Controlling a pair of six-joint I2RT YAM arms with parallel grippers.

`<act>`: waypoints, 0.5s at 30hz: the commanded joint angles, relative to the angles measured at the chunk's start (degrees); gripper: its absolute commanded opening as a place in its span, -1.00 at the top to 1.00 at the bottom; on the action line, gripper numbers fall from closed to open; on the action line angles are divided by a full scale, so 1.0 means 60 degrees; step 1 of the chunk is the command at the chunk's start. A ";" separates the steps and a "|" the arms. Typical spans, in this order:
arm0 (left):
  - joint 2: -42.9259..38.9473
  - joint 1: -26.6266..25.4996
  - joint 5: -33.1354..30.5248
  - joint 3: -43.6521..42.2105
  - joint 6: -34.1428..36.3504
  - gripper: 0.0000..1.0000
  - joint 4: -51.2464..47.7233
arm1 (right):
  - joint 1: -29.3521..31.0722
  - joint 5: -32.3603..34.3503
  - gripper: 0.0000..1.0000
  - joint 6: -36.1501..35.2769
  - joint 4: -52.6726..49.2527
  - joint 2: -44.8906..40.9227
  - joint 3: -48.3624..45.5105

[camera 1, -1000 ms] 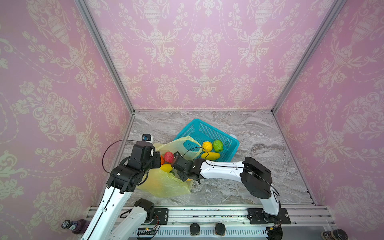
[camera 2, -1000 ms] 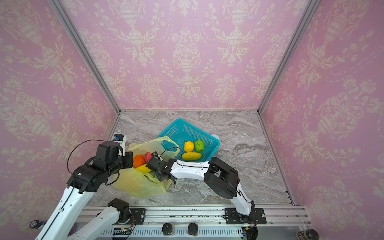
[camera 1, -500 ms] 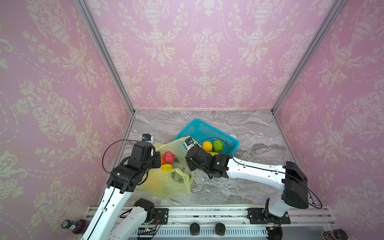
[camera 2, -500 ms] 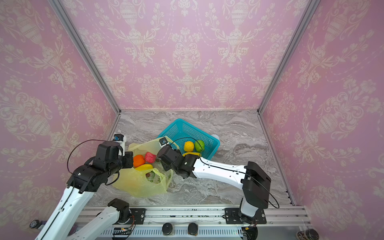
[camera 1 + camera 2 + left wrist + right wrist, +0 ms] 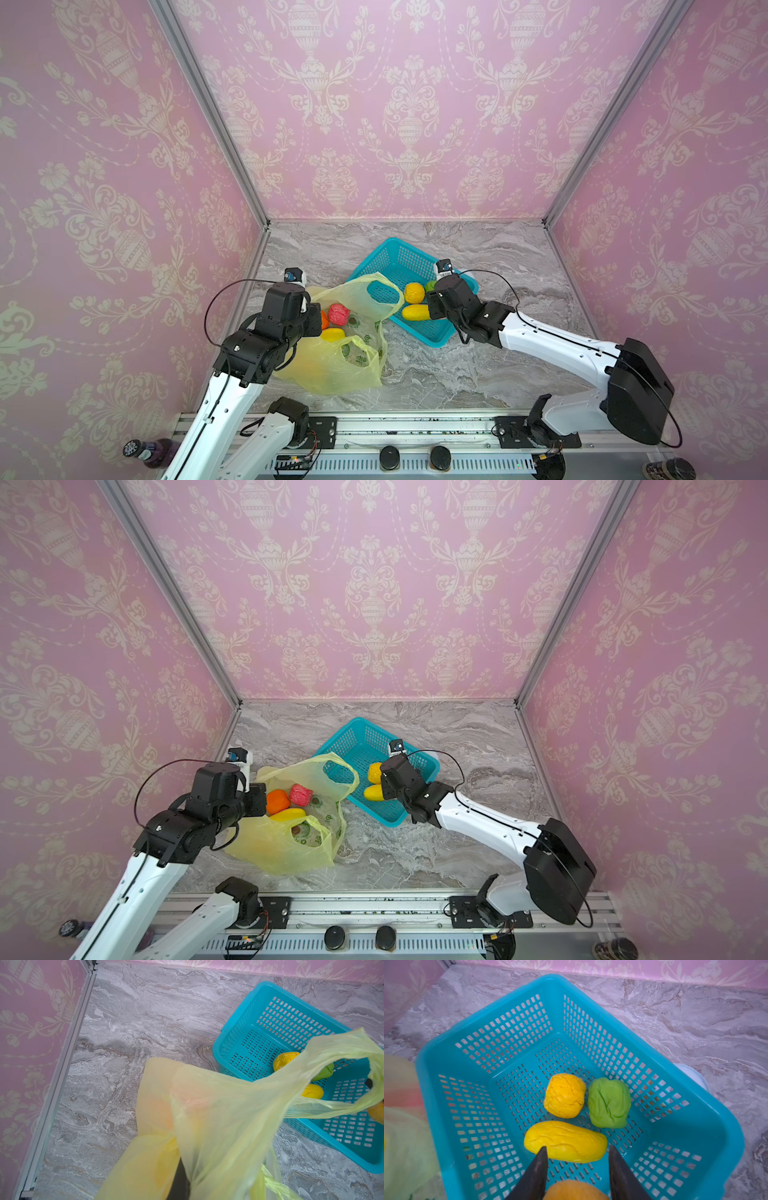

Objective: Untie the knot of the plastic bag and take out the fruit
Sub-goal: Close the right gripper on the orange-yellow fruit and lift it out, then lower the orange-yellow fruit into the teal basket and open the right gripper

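Observation:
The peach-coloured fruit (image 5: pixel 575 1190) should go down into the teal basket next. My right gripper should lower it and let it go there, because the open bottom of the basket is below, beside the long yellow fruit.
The plastic bag (image 5: pixel 332 365) (image 5: pixel 274 845) lies at the left with its mouth gaping; the knot is out of view. My left gripper (image 5: pixel 180 1167) is shut on the bag's left edge. Inside the bag show a pink-red fruit (image 5: pixel 338 314), an orange one (image 5: pixel 277 801) and a long yellow one (image 5: pixel 332 333). My right gripper (image 5: pixel 577 1148) (image 5: pixel 430 305) hangs over the teal basket (image 5: pixel 483 1020), shut on a peach-coloured fruit (image 5: pixel 575 1190). On the basket floor lie a yellow oval fruit (image 5: pixel 564 1095), a green one (image 5: pixel 609 1102) and a long yellow one (image 5: pixel 564 1140).
One bag handle loop (image 5: pixel 342 1047) reaches across the basket's left side. A small white can (image 5: pixel 691 1076) stands just behind the basket's far side. Pink patterned walls close in the marble table (image 5: pixel 478 374) on three sides.
My right arm has swung from the bag's mouth over to the basket with the peach-coloured fruit. The left gripper has kept its hold on the bag, which now sags wider.

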 commanded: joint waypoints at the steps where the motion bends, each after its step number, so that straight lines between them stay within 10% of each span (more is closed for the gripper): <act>1: -0.0031 0.0073 -0.0192 -0.0079 -0.0153 1.00 -0.0045 | -0.0340 -0.0767 0.86 0.0403 0.0506 0.0952 0.0151; 10: -0.0022 0.0074 -0.0176 -0.0079 -0.0146 1.00 -0.0037 | -0.0385 -0.1461 0.65 0.0399 0.0431 0.3284 0.1486; 15: -0.0026 0.0074 -0.0180 -0.0080 -0.0144 1.00 -0.0030 | -0.0378 -0.1492 0.04 0.0368 0.0546 0.3456 0.1554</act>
